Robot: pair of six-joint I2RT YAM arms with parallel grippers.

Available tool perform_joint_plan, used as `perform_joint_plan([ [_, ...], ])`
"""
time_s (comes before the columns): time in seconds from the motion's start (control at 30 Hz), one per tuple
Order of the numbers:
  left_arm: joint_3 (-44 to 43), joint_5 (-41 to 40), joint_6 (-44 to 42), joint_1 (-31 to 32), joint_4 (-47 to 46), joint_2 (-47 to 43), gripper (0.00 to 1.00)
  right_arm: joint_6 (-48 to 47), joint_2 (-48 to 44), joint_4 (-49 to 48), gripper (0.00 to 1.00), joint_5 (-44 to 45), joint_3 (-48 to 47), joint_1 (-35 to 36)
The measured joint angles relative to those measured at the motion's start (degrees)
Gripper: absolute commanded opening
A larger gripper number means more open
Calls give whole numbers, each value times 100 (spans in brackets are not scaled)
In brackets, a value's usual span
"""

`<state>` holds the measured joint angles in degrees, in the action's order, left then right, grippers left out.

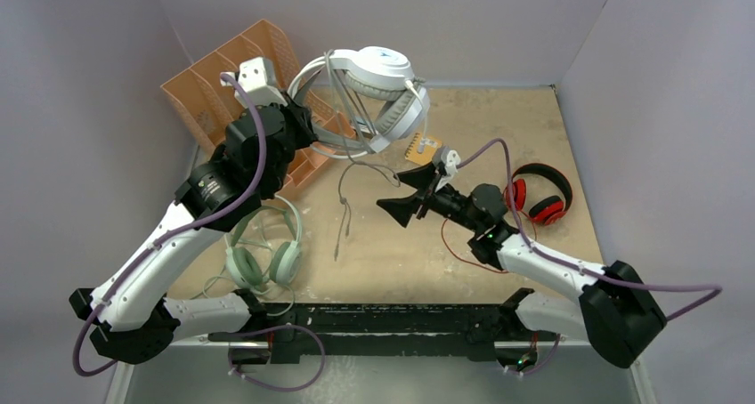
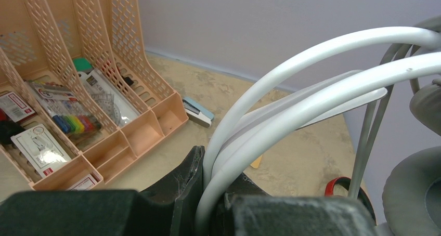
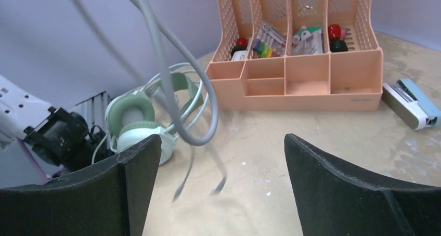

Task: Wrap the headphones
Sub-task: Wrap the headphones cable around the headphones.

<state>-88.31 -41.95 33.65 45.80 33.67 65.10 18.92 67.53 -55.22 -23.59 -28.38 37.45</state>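
Note:
The grey joint where the cable splits dangles to the left of my right gripper in the top view, so next my right gripper needs to bring its open fingers across that way to straddle it.
My left gripper point(image 1: 313, 133) is shut on the headband of the white headphones point(image 1: 378, 75) and holds them in the air at the back. The band point(image 2: 291, 95) runs up from between the jaws in the left wrist view. Their grey cord point(image 1: 344, 204) hangs down in loops, its ends in the air above the table; it dangles in front of my right wrist camera point(image 3: 177, 90). My right gripper point(image 1: 411, 193) is open and empty, just right of the cord. The mint-green headphones point(image 1: 263, 260) lie at the front left. The red and black headphones point(image 1: 537, 195) lie at the right, red cord point(image 1: 458, 248) beside my right arm.
A peach desk organizer point(image 1: 223, 75) with pens and small items stands at the back left. A small orange spiral notebook point(image 1: 420, 148) lies behind my right gripper. A blue and white stapler point(image 3: 411, 103) lies by the organizer. Walls close in the table on three sides.

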Motion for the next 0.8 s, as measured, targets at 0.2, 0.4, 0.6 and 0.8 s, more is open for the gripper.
perform_joint_plan([
  [0.2,-2,22,-4,0,11,-17,0,22,-24,-157,90,-393,109,46],
  [0.4,-98,20,-20,0,94,-26,0,374,1132,-1193,90,-601,103,120],
  [0.6,-348,20,-24,0,181,-35,0,286,1429,-1458,89,-623,103,127],
  [0.8,-352,37,-22,0,173,-85,0,216,1731,-1836,88,-960,-162,219],
])
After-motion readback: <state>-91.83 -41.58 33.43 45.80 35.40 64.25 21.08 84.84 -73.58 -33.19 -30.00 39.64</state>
